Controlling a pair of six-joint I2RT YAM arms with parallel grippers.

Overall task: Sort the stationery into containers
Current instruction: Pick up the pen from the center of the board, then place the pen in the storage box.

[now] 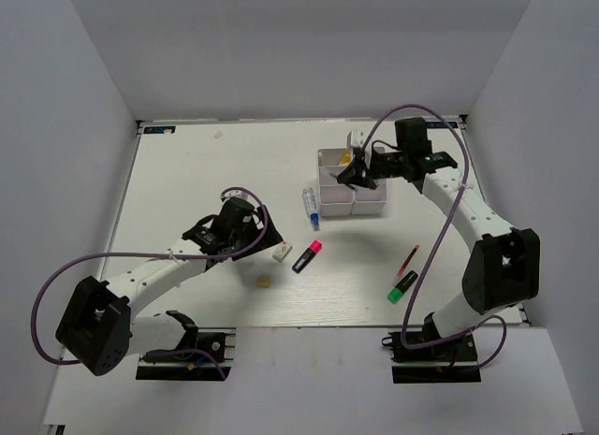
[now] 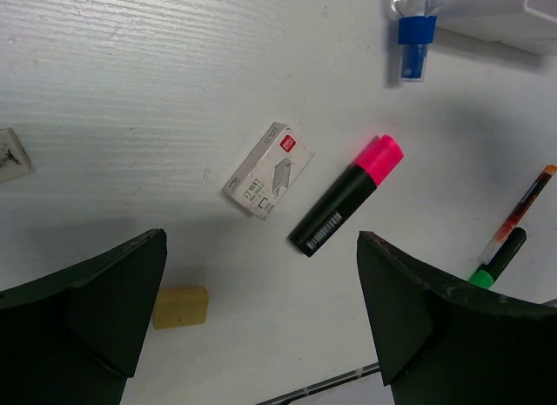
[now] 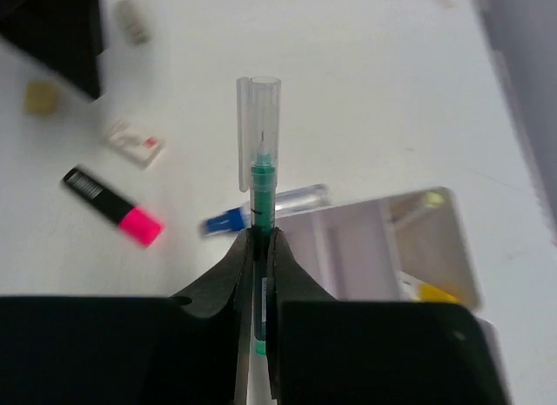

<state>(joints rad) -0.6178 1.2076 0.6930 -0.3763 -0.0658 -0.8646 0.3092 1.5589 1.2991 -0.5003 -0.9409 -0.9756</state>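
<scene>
The green pen in my right gripper is short of the opening of the far section of the container block beside the yellow item. I should carry the pen outward over that section next and release it.
The white six-compartment container block [image 1: 329, 195] stands at the back right; it also shows in the right wrist view [image 3: 396, 235]. My right gripper [image 1: 358, 174] hovers over it, shut on a green pen with a clear cap [image 3: 259, 174]. My left gripper [image 1: 251, 222] is open and empty above the table, its fingers [image 2: 96, 309] either side of bare table in the left wrist view. Below it lie a white staple box [image 2: 268, 170], a pink-and-black highlighter [image 2: 346, 196], a tan eraser [image 2: 180, 307] and a white eraser [image 2: 10, 154]. A blue-capped marker [image 1: 310, 207] lies against the container's left side.
A red pen [image 1: 408, 259] and a green-and-black highlighter [image 1: 402, 285] lie at the front right. A yellow item [image 3: 431, 292] sits in one far compartment. Grey walls close in the table on three sides.
</scene>
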